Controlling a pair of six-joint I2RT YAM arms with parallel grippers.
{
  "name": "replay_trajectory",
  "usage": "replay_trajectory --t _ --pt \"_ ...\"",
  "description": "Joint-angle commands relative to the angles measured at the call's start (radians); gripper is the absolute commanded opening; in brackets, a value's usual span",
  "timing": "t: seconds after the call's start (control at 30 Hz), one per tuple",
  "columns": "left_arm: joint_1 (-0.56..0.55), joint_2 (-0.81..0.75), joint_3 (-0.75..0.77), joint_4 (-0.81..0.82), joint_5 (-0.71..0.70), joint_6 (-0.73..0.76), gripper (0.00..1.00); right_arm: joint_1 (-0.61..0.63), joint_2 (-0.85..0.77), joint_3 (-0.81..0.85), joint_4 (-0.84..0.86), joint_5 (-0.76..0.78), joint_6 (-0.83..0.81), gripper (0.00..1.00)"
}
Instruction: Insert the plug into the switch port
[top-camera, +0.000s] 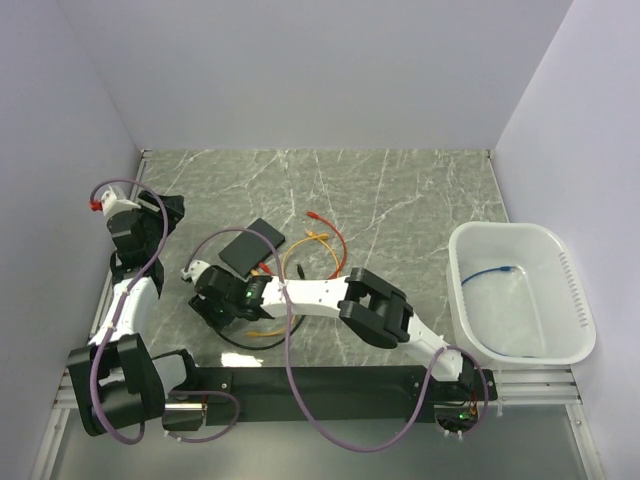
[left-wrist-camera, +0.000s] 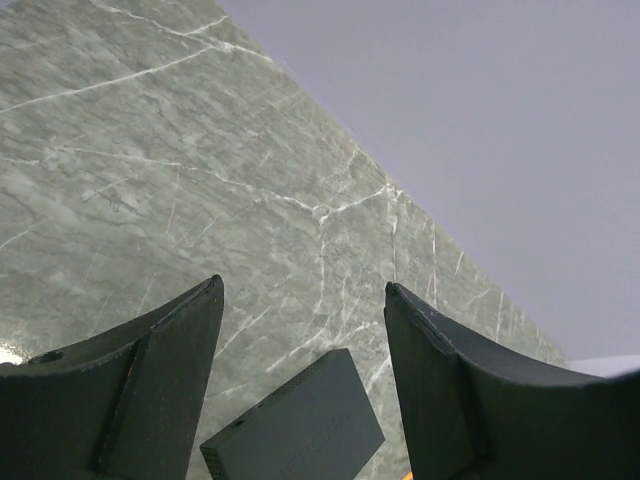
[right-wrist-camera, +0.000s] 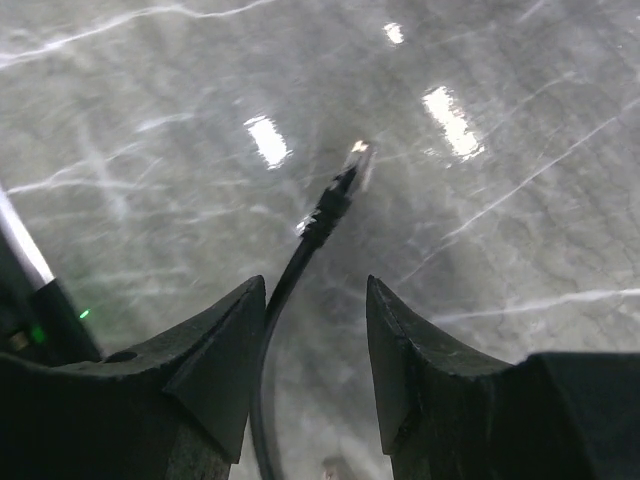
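Observation:
The plug lies beyond my right gripper's fingers, so my right gripper moves along the black cable next and closes on the plug's rear (right-wrist-camera: 325, 217).
The switch (top-camera: 252, 247) is a flat matte-black box lying on the marble table left of centre; its sockets do not show. In the left wrist view the switch (left-wrist-camera: 295, 430) lies low between the fingers, some way beyond them. My left gripper (top-camera: 168, 210) (left-wrist-camera: 305, 290) is open and empty, left of the switch. My right gripper (top-camera: 197, 275) (right-wrist-camera: 315, 290) is open, just near-left of the switch. A black cable (right-wrist-camera: 275, 300) runs along its left finger (right-wrist-camera: 225, 340), with its plug (right-wrist-camera: 352, 168) sticking out ahead over the table. No grip on it shows.
Orange and yellow cables (top-camera: 315, 248) and a red plug (top-camera: 312, 215) lie right of the switch. A black cable (top-camera: 252, 341) loops near the right arm. A white bin (top-camera: 570, 300) with a blue cable (top-camera: 495, 271) stands at the right. Walls close in left, back and right.

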Motion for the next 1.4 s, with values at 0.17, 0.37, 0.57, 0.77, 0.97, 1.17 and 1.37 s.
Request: replay_trajectory --t 0.17,0.37,0.57,0.77,0.97,1.17,1.37 --pt "0.01 -0.022 -0.003 0.021 0.023 -0.012 0.71 0.009 0.082 0.157 -0.083 0.122 0.02 0.52" --pt "0.013 -0.005 -0.003 0.03 0.031 -0.016 0.71 0.017 0.122 0.222 -0.115 0.142 0.013 0.52" --pt "0.012 0.002 -0.003 0.035 0.031 -0.018 0.71 0.018 0.133 0.225 -0.121 0.142 0.009 0.37" --pt "0.012 0.008 -0.006 0.042 0.031 -0.019 0.71 0.021 0.085 0.142 -0.071 0.143 0.004 0.0" --pt "0.012 0.009 -0.024 0.103 0.083 -0.028 0.7 0.017 -0.085 -0.037 0.044 0.145 -0.019 0.0" --pt "0.01 0.031 -0.046 0.216 0.196 -0.044 0.69 -0.06 -0.365 -0.368 0.208 0.067 -0.002 0.0" --pt "-0.031 0.1 -0.041 0.369 0.365 -0.071 0.68 -0.175 -0.563 -0.656 0.394 -0.085 0.043 0.0"
